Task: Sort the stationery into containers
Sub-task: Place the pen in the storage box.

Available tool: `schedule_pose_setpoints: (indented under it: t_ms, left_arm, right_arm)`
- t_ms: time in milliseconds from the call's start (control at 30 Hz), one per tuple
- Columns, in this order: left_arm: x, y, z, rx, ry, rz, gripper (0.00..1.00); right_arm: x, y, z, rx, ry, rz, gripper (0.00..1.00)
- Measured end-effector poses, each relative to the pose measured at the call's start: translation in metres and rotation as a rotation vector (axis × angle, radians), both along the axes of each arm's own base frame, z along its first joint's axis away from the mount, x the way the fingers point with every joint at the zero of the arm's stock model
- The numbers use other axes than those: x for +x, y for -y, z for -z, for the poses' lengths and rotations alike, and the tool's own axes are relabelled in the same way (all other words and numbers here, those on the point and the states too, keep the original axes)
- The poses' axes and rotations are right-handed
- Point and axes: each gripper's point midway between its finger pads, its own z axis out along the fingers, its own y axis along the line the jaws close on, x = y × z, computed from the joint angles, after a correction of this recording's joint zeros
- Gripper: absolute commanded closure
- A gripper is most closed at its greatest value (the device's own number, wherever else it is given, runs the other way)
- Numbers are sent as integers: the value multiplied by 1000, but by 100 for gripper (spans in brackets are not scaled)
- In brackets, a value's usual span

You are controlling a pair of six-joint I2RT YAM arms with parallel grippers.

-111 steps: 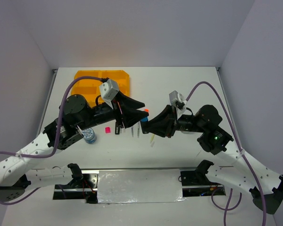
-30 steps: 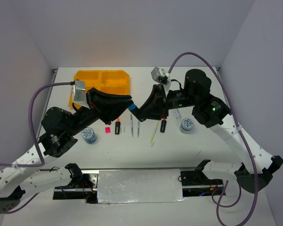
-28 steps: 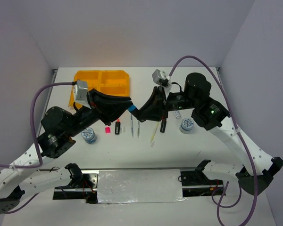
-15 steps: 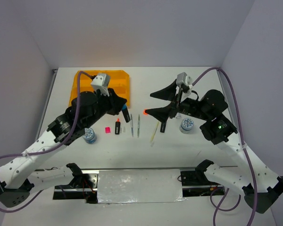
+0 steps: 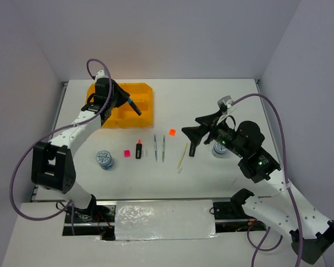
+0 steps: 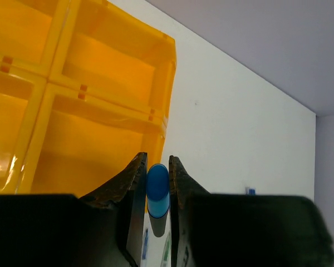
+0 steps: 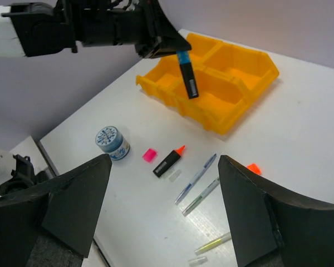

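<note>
My left gripper will move down next toward the tray's near section on the side by the thin pens, since the black marker is hanging over the tray.
My left gripper (image 5: 129,102) is shut on a black marker with a blue cap (image 6: 157,186) and holds it above the right side of the orange-yellow tray (image 5: 146,113). The right wrist view shows the marker (image 7: 186,75) hanging tilted over a compartment of the tray (image 7: 234,114). My right gripper (image 5: 197,125) stands wide open and empty above the table's middle right. Below it lie an orange-capped marker (image 7: 170,161), two thin pens (image 7: 196,178), a pale stick (image 7: 214,243), a pink square (image 7: 150,154) and an orange square (image 7: 253,167).
One grey-blue roll (image 5: 104,159) stands on the left of the table, another (image 5: 219,147) partly behind my right arm. A second black marker (image 5: 192,149) lies beside the pale stick. White walls close in the table on three sides.
The two grippers met at the blue-capped marker; my right gripper opened and drew back to the right. My left arm carried the marker away to the tray.
</note>
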Motion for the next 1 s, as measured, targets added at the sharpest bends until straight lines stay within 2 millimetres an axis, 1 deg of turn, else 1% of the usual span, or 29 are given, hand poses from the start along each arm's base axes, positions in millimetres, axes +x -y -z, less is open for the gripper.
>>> schedule_pose_setpoints:
  t_ms: [33, 67, 167, 200, 267, 300, 367, 400, 433, 467, 500, 533, 567, 600, 667, 733, 767, 833, 900, 933, 1000]
  left_arm:
    - [9, 0, 2, -20, 15, -8, 100]
    - [17, -2, 11, -26, 7, -15, 100]
    - [40, -7, 20, -52, 30, -30, 93]
    - [46, -9, 22, -64, 39, -37, 89]
    - [56, -13, 27, -75, 56, -43, 85]
    - [61, -15, 29, -78, 66, -48, 81]
    - [68, -17, 32, -81, 85, -51, 76]
    - [71, -16, 34, -83, 94, -49, 67]
    - [73, -16, 37, -84, 101, -46, 61]
    - [72, -15, 40, -86, 105, -43, 56]
    - [71, -15, 42, -85, 104, -39, 47]
    - [71, -15, 44, -86, 108, -38, 42]
    - [70, -15, 46, -88, 108, -38, 34]
    - [68, -15, 47, -89, 108, -38, 29]
    - [62, -16, 52, -89, 100, -41, 23]
    - [55, -17, 54, -87, 93, -43, 13]
    - [54, -17, 52, -86, 91, -45, 1]
    - [51, -18, 45, -85, 95, -43, 1]
    - [44, -16, 34, -82, 90, -38, 1]
    - [39, -17, 25, -73, 87, -40, 1]
    - [26, -13, 0, -43, 88, -29, 1]
  right_arm:
    - [0, -1, 3, 1, -10, -4, 14]
    - [0, -2, 7, -2, -23, -9, 14]
    - [2, -8, 16, -16, -51, -29, 14]
    - [3, -10, 19, -22, -60, -38, 14]
    - [7, -15, 27, -42, -78, -53, 14]
    - [9, -18, 29, -52, -85, -59, 14]
    - [13, -22, 30, -68, -92, -71, 13]
    - [16, -25, 28, -74, -92, -76, 13]
    - [20, -28, 23, -78, -85, -82, 13]
    - [23, -31, 17, -79, -74, -88, 13]
    - [26, -34, 8, -76, -59, -94, 12]
    - [29, -36, 0, -73, -44, -99, 12]
    - [31, -38, -8, -70, -29, -103, 12]
    - [34, -40, -17, -67, -11, -104, 12]
    - [39, -43, -28, -62, 12, -104, 12]
    - [45, -46, -31, -59, 18, -100, 10]
    - [49, -47, -30, -59, 15, -98, 7]
    - [57, -49, -20, -69, -12, -79, 5]
    - [72, -49, -5, -87, -72, -32, 5]
    - [83, -49, 7, -105, -122, 8, 0]
    - [107, -49, 28, -144, -221, 90, 0]
